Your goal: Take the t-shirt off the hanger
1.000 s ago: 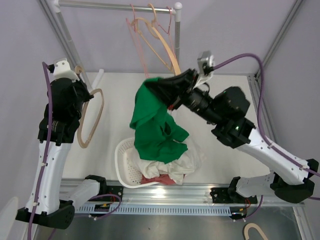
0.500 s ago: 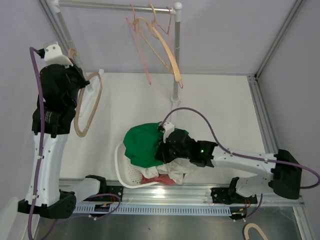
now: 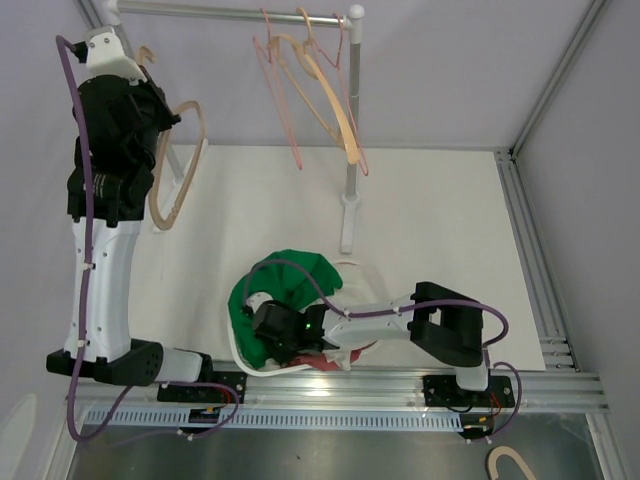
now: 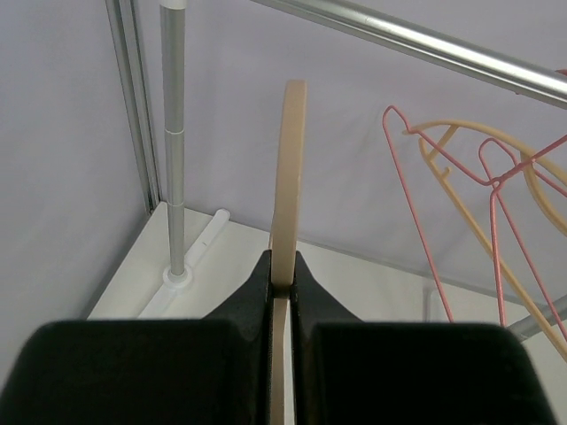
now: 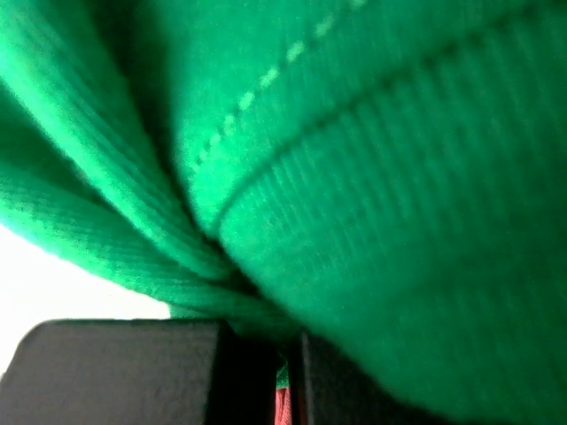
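My left gripper will move up and outward, then down, to hook the hanger over the bar's empty part (image 3: 198, 13) and let it go, because the t-shirt (image 3: 290, 282) is off.
The green t-shirt (image 3: 290, 282) lies bunched in the white basket (image 3: 238, 348), off the hanger. My right gripper (image 3: 262, 338) reaches low into the basket and is shut on the t-shirt; green fabric (image 5: 354, 177) fills the right wrist view, pinched between the jaws (image 5: 285, 359). My left gripper (image 3: 163, 118) is raised at the far left and is shut on the bare wooden hanger (image 3: 182, 165). In the left wrist view the hanger (image 4: 287, 177) stands edge-on between the closed jaws (image 4: 282, 279).
A clothes rail (image 3: 220, 12) runs across the back with pink and wooden hangers (image 3: 322, 90) on it, also in the left wrist view (image 4: 478, 177). Its post (image 3: 348, 200) stands mid-table. White and red clothes (image 3: 345, 352) lie in the basket under the t-shirt.
My right arm has brought the green t-shirt down and to the left into the basket. My left arm has lifted the bare hanger higher, toward the rail.
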Controlling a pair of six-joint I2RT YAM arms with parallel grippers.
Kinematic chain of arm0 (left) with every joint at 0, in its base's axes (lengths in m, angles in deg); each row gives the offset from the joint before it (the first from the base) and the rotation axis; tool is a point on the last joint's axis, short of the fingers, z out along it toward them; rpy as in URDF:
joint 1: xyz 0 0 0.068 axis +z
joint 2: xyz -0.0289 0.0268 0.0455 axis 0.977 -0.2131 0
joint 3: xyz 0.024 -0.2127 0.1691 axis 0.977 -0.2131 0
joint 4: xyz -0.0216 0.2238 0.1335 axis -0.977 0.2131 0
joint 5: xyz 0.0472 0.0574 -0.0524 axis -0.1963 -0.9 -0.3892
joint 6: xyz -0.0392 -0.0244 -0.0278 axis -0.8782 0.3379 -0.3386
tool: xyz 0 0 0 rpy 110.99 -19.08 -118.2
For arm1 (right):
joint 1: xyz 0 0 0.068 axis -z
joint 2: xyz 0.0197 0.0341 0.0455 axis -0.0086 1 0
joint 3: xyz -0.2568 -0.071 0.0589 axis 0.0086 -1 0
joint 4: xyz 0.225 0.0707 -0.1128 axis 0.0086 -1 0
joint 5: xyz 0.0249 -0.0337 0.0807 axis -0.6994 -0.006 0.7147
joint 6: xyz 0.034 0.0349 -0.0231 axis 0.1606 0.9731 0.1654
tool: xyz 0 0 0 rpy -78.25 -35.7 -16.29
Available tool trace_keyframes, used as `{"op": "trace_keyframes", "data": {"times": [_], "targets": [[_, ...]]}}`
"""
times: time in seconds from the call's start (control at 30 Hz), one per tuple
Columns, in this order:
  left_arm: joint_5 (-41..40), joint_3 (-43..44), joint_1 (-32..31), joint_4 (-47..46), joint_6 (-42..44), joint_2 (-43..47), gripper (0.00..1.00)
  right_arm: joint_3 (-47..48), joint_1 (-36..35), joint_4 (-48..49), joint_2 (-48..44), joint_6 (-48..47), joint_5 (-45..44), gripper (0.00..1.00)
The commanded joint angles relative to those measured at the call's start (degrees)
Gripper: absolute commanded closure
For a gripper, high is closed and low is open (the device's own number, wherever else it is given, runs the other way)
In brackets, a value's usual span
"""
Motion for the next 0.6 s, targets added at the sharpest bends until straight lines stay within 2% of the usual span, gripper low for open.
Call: {"op": "trace_keyframes", "data": {"times": [0.0,0.2,0.33,0.4,0.43,0.57], "targets": [[1.3,3.4,0.6,-0.1,1.9,-0.8,0.99,-4.0,-0.8,-7.9,3.9,-1.0,-1.1,1.0],[1.7,5.3,0.8,-2.4,3.2,-2.5,0.99,-4.8,-0.2,-10.5,-6.0,-2.0,-2.3,1.0],[3.8,7.6,1.6,-4.4,3.3,-4.8,0.99,-2.4,-0.6,-15.4,-10.1,-1.3,-4.7,0.86],[3.9,10.4,1.7,-2.8,3.2,-7.1,0.99,-1.8,-0.6,-16.1,-12.9,-1.2,-5.4,0.84],[4.0,11.1,1.7,-2.3,3.2,-7.8,0.99,-1.6,-0.6,-16.9,-13.7,-1.0,-5.8,0.76],[4.6,13.9,1.7,-1.5,3.0,-9.2,0.99,0.0,-0.6,-18.7,-18.0,-0.2,-5.9,0.74]]}}
